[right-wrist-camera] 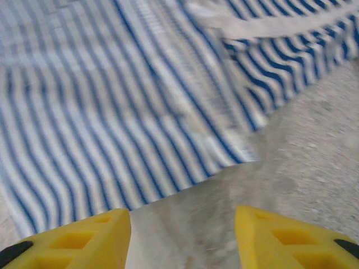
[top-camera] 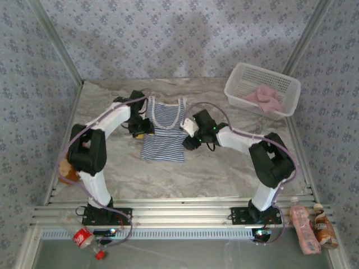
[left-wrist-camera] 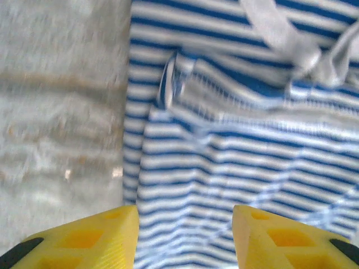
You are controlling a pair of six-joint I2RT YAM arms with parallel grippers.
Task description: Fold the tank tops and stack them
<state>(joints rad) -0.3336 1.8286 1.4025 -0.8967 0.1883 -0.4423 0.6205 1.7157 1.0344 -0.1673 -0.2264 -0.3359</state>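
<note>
I will next pull my left gripper's open fingers back and down onto the striped tank top's near hem corner (top-camera: pixel 143 157), below it and back toward the base.
The navy-and-white striped tank top (top-camera: pixel 164 131) lies flat on the table, straps toward the far wall. My left gripper (top-camera: pixel 144 128) hovers at its left edge, open; in the left wrist view the yellow fingers (left-wrist-camera: pixel 95 241) straddle the striped cloth (left-wrist-camera: pixel 224 157), with nothing held. My right gripper (top-camera: pixel 189 134) is at the top's right edge, open; in the right wrist view its fingertips (right-wrist-camera: pixel 286 238) hang over bare table just off the striped hem (right-wrist-camera: pixel 112 129). The dusty pink tank top (top-camera: pixel 263 98) lies crumpled in the white basket.
The white lattice basket (top-camera: pixel 241 78) stands at the back right of the marbled table (top-camera: pixel 224 168). Two drink bottles (top-camera: pixel 308 227) lie at the front right, a red-labelled bottle (top-camera: pixel 84 238) at the front left. Patterned walls enclose the space.
</note>
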